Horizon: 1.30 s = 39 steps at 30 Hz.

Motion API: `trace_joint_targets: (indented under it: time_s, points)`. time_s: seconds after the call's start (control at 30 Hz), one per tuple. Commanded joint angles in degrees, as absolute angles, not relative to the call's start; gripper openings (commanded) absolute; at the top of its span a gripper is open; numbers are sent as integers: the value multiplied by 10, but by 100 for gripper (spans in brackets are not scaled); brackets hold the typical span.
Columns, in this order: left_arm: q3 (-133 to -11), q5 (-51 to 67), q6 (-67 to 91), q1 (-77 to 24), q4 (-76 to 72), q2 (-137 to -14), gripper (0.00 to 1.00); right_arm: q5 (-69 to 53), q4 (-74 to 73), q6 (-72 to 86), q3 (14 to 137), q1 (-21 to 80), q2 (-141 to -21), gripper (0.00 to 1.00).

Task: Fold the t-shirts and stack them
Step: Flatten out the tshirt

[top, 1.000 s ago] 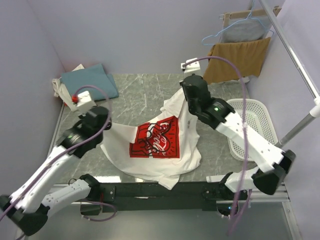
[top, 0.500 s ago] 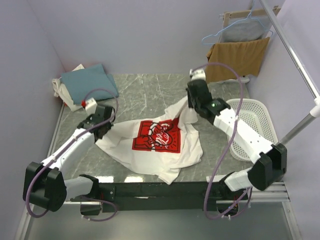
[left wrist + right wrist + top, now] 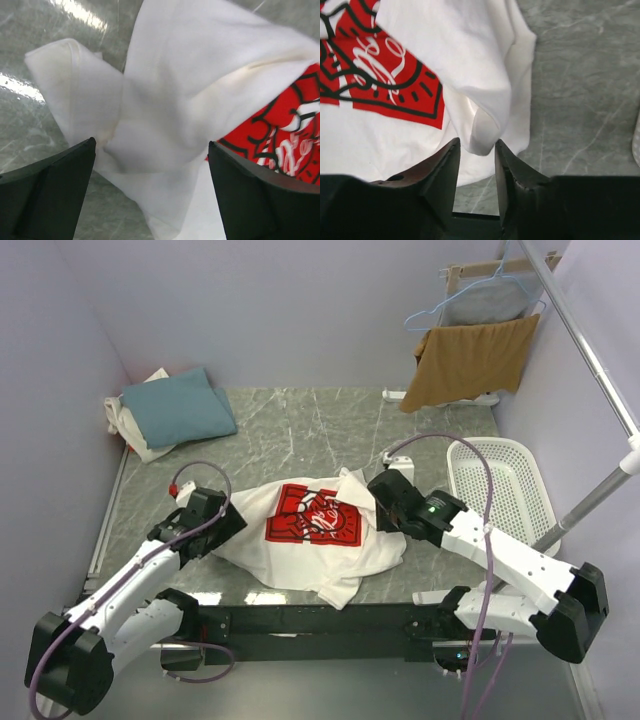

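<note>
The left gripper's open fingers are over the bunched sleeve (image 3: 165, 100), so the left gripper needs to move outward to pinch the fold of the shirt's far edge (image 3: 162, 9).
The white t-shirt (image 3: 335, 558) with a red chest print (image 3: 312, 516) lies crumpled on the marble table, print up. My left gripper (image 3: 226, 524) sits low at its left edge. In the left wrist view its jaws (image 3: 151, 145) stand wide open over a bunched white sleeve (image 3: 165, 100), gripping nothing. My right gripper (image 3: 384, 504) is at the shirt's right edge. Its jaws (image 3: 476, 145) are partly open, with a loose fold of the shirt (image 3: 485, 131) hanging between the tips. A folded teal t-shirt (image 3: 176, 408) rests on an off-white one (image 3: 127, 428) at the back left.
A white slatted basket (image 3: 503, 490) stands at the right. A tan cloth (image 3: 470, 358) hangs on a rack at the back right, with an empty blue hanger (image 3: 482, 300) in front of something grey there. A metal pole (image 3: 590, 355) slants along the right wall.
Both grippers were shut on the shirt and held it up. They have dropped low and drawn nearer, both jaws have opened, and the shirt has settled onto the table.
</note>
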<state>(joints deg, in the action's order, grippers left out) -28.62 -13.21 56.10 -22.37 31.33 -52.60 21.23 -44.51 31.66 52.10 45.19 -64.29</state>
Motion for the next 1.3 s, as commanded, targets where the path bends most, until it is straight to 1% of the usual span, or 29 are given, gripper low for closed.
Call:
trace_joint_targets:
  time_s: [0.0,0.03,0.13,0.17,0.23,0.37,0.47,0.63,0.77,1.0,1.17,1.2,1.27]
  points:
    - [-356,-208,560,-226,319,-509,99,308,-457,345,564,454,-605,46]
    - [-365,-222,556,-226,312,-512,99,323,-454,338,578,453,-605,50]
    - [-393,-270,528,-225,252,-546,99,335,-406,297,592,440,-613,52]
    - [-401,-279,521,-224,238,-577,99,334,-388,290,597,426,-627,52]
    - [-427,-307,506,-223,218,-618,99,312,-373,267,611,414,-645,52]
    - [-447,-333,494,-215,183,-739,99,289,-346,249,628,401,-699,50]
    - [-448,-318,490,-198,148,-799,99,270,-336,240,628,398,-717,49]
    - [-446,-309,485,-179,106,-852,99,250,-328,233,607,381,-715,49]
    - [-450,-294,474,-164,85,-876,99,245,-325,234,591,371,-707,49]
    - [-445,-216,457,-156,62,-898,99,245,-330,236,575,358,-694,49]
    - [-405,-148,466,-156,46,-877,92,249,-332,232,572,346,-689,49]
    - [-399,-142,467,-156,41,-874,87,250,-332,232,570,345,-688,49]
    - [-386,-129,468,-157,37,-863,81,253,-332,231,570,342,-688,49]
